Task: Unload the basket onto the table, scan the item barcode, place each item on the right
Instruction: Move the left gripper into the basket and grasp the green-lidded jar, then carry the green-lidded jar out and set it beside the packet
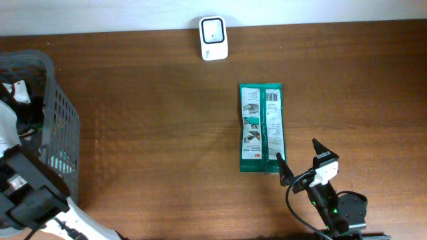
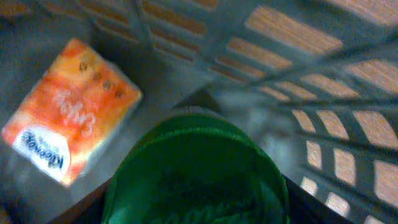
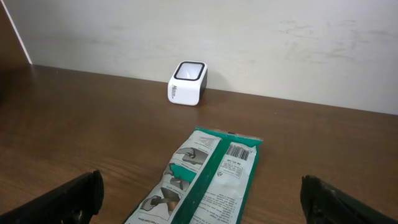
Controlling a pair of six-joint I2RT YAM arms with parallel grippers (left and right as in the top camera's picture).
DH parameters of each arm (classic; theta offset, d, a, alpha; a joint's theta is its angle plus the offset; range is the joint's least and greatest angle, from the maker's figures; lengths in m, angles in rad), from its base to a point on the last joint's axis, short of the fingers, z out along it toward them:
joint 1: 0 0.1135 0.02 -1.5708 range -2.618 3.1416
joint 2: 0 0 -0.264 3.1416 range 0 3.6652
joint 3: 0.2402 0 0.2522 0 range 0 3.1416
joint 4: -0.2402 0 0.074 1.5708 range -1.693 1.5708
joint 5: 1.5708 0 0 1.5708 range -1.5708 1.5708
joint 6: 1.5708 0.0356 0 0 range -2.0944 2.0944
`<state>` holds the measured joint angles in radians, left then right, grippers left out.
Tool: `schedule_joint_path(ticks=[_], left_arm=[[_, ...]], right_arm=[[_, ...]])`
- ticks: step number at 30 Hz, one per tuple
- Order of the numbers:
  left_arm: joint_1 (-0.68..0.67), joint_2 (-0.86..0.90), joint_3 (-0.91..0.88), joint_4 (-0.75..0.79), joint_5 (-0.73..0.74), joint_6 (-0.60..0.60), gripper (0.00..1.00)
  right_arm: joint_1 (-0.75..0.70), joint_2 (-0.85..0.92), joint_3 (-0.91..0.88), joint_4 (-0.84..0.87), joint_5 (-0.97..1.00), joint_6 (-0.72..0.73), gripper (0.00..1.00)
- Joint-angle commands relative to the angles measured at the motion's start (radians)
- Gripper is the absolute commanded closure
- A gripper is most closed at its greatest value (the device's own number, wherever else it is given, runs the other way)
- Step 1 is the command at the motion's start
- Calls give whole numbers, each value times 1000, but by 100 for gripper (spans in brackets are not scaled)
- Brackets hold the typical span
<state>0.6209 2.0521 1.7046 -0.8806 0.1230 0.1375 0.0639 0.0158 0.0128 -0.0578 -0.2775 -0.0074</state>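
Observation:
I will next lift my left gripper up from the basket, move it to the right in the overhead view, then lower it beside the packet to let go of the green item on the clear tabletop.
In the left wrist view a dark green, rounded item [image 2: 193, 158] fills the space between my left gripper's [image 2: 196, 208] fingers, which press on both its sides inside the grey basket [image 2: 261, 56]. No barcode shows on it. A green and white packet [image 1: 261, 128] lies flat on the table, its barcode [image 1: 272, 97] facing up at the far end. My right gripper [image 1: 299, 160] stands open just short of the packet's near end, holding nothing. The white scanner [image 1: 213, 38] stands at the table's back edge, also visible in the right wrist view as the scanner [image 3: 187, 83] behind the packet [image 3: 205, 180].
An orange Kleenex tissue pack [image 2: 68, 109] lies on the basket floor left of the green item. The slatted basket [image 1: 60, 120] stands at the table's left edge, with my left arm [image 1: 27, 193] reaching into it. A pale wall runs behind the table.

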Motion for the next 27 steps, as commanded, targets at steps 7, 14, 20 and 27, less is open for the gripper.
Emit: schedule_joint_path(ticks=[7,14,20,27], left_arm=[[-11,-217,133,-48,11,-82,51],[-12,-422,133,-36,43,-153,51],[-28,-669,133,-10,180,-195,53],[-274,-792,133,-32,195,-195,53]], right_arm=[[-5,-7,1,-14,1,-4,2],[-5,-7,1,-14,1,-4,2],[-5,-7,1,-14,1,-4,2],[-5,-7,1,-14,1,-4,2]])
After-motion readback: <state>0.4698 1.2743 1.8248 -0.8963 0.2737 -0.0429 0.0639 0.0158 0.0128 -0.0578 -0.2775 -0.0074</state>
